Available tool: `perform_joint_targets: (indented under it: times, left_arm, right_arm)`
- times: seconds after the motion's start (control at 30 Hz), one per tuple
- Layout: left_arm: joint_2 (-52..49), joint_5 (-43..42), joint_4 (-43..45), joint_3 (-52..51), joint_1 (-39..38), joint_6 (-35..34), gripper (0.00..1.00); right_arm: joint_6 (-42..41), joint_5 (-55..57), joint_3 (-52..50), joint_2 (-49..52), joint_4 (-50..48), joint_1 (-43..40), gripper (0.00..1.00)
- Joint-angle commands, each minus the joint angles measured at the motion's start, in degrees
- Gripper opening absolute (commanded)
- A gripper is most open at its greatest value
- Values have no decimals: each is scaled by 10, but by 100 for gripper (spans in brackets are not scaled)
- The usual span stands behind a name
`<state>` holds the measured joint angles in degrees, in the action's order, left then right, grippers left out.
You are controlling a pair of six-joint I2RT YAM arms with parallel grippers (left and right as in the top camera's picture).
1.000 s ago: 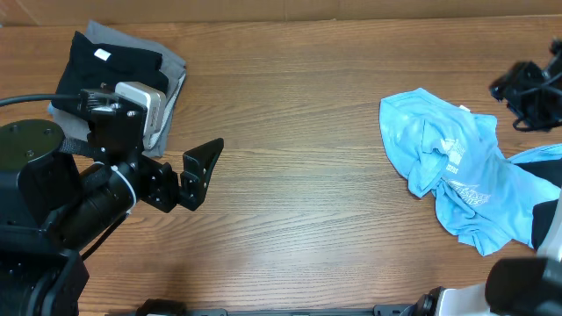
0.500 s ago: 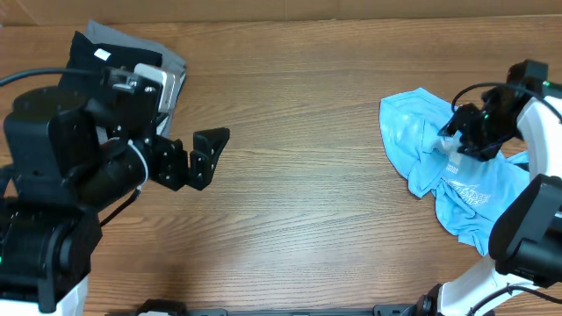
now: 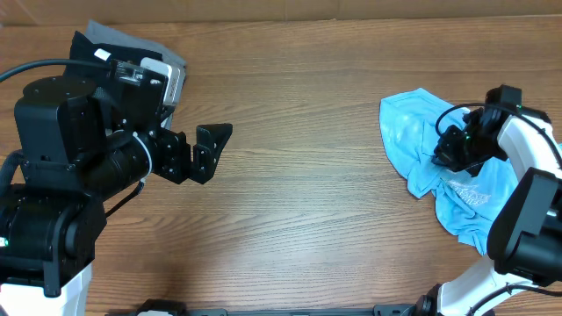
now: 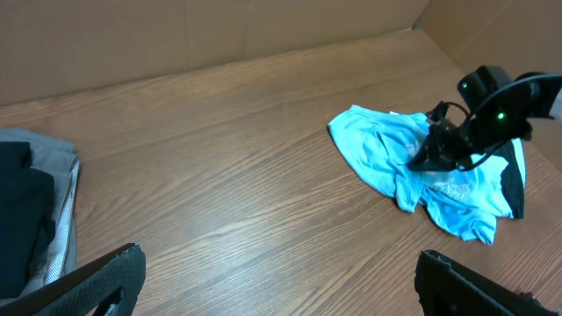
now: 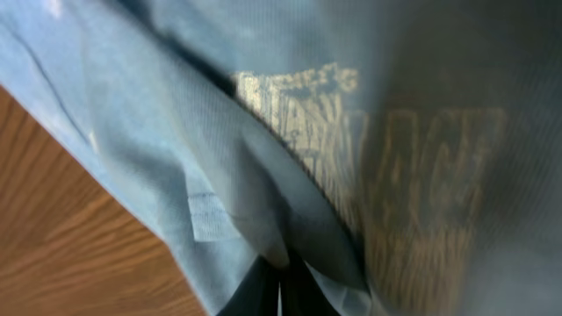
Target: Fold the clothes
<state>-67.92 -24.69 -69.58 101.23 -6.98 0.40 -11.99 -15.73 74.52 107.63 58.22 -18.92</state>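
The blue T-shirt lies crumpled around its gripped fold point(image 3: 437, 164) point(image 5: 279, 254), so my right gripper lifts high above the table next, tilting upward, then releases the fold.
A crumpled light blue T-shirt point(image 3: 411, 132) with pale printed text lies on the right side of the wooden table, and it also shows in the left wrist view point(image 4: 379, 156). My right gripper point(image 3: 445, 152) is down on its middle. In the right wrist view the right gripper point(image 5: 281, 274) is shut on a raised fold of the blue T-shirt point(image 5: 219, 167). My left gripper point(image 3: 211, 151) hangs open above bare wood at the left-centre, far from the shirt. Nothing is between its wide-apart fingers point(image 4: 114, 276).
A folded stack of black and grey clothes point(image 3: 167, 66) sits at the back left corner, partly under the left arm; its edge shows in the left wrist view point(image 4: 35, 211). A cardboard wall point(image 4: 176, 35) borders the table's far side.
The right arm came in from the far right onto the blue T-shirt, and its jaws closed on a fold. The left arm shifted slightly up and right, still open.
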Motion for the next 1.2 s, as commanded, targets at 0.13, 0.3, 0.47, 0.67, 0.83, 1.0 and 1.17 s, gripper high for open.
perform_joint_targets:
  times: [0.13,0.3,0.47,0.67,0.83,1.0,1.17]
  left_arm:
    - [-2,-9,-1,7,2,9,100]
    - [-2,-9,-1,7,2,9,100]
    - [-2,-9,0,7,2,9,100]
    - [-2,-9,0,7,2,9,100]
    - [-2,-2,0,8,2,9,100]
    - [-2,-4,-3,10,2,9,100]
    - [-2,-4,-16,10,2,9,100]
  right_arm:
    - [0,2,149,-57,68,-36,4]
    - [0,-14,267,-113,88,-83,4]
    - [0,-39,406,-159,78,-110,4]
    - [-6,-221,596,-176,30,-84,4]
    - [-50,-340,675,-176,1,26,4]
    - [-41,-205,682,-175,94,146,4]
    - [-44,53,656,-148,232,135,33]
